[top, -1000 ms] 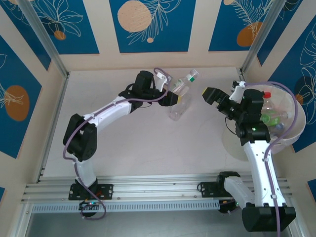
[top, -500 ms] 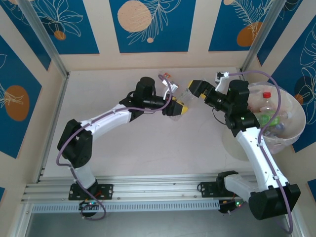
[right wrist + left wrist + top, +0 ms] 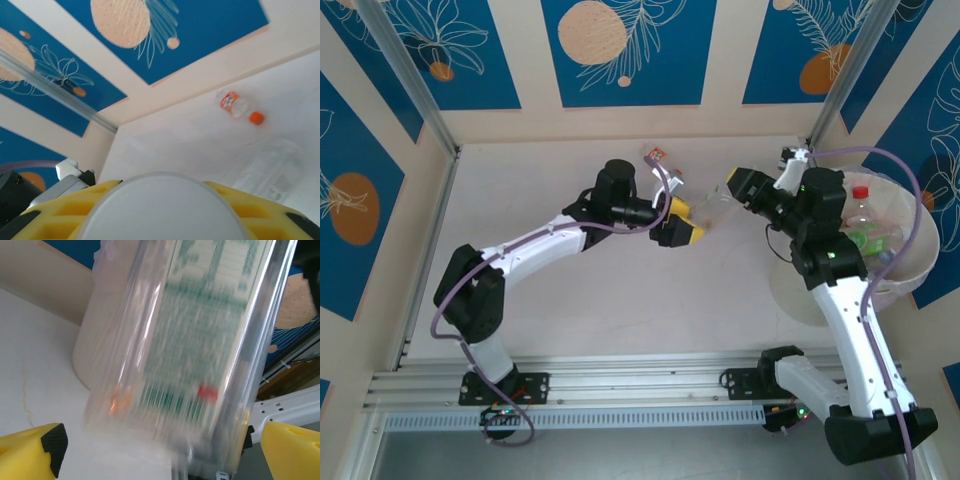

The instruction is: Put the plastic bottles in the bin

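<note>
I will swing my right gripper away from my open left gripper and over the bin's opening (image 3: 882, 226) to release the green-labelled bottle, as other bottles lie inside there.
A clear plastic bottle (image 3: 713, 207) with a green label hangs above the table between both grippers. My right gripper (image 3: 736, 189) is shut on its right end; in the right wrist view a white round end (image 3: 162, 210) sits between the yellow fingers (image 3: 235, 200). My left gripper (image 3: 684, 221) is open at the bottle's other end. In the left wrist view the blurred bottle (image 3: 190, 355) stands between the spread yellow fingertips (image 3: 30, 452). The bin (image 3: 920, 262) is at the far right, holding several bottles, one with a red cap (image 3: 861, 192).
An orange-labelled bottle (image 3: 657, 155) lies near the back wall, and it is the bottle with the orange cap (image 3: 235, 105) in the right wrist view. A crushed clear bottle (image 3: 272, 170) lies on the table below my grippers. The bin's rim is just right of my right arm.
My right gripper came in from the right and closed on the bottle's end. My left gripper, which held the bottle, has opened. The bottle has shifted toward the right.
</note>
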`<state>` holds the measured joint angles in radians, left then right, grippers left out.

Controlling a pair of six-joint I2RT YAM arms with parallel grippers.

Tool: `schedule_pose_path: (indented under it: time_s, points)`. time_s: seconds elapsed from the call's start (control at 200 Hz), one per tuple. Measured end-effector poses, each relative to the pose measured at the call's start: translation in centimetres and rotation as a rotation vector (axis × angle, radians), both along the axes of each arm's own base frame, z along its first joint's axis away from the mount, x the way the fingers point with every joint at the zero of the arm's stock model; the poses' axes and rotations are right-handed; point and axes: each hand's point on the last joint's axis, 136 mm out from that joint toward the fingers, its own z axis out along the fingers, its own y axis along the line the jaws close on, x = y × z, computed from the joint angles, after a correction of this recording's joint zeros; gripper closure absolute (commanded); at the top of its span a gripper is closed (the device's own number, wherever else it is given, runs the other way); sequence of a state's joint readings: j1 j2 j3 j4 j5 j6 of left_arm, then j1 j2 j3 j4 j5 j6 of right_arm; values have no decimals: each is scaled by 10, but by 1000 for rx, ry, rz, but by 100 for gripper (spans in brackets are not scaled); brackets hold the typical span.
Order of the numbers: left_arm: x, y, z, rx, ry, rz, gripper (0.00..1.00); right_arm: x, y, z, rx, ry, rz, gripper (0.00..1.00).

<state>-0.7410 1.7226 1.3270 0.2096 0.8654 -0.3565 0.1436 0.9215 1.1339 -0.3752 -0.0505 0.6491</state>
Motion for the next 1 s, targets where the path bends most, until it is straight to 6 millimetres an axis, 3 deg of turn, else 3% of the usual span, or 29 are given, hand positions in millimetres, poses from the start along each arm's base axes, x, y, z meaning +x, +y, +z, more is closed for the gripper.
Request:
schedule_pose_path:
  time_s: [0.1,0.26,0.505,0.605,0.765,0.895,1.0]
  points:
    - [-1,9,-9,14,-21,48,0,-13,-26,22,-83,-47,-89,65]
    - [5,17,-18,34,-61,123,0,-40,-87,67,-228,-122,-323,65]
    - [25,25,-33,82,-92,243,0,-75,-173,100,-364,-73,-681,65]
    - [33,29,-36,93,-99,284,0,-76,-205,91,-388,16,-781,65]
    - [42,33,-35,88,-111,323,0,-63,-239,45,-363,243,-808,64]
    - [46,35,-34,85,-109,339,0,-51,-245,7,-303,388,-737,60]
    - [48,36,-33,83,-93,347,0,-43,-238,-7,-233,420,-655,42]
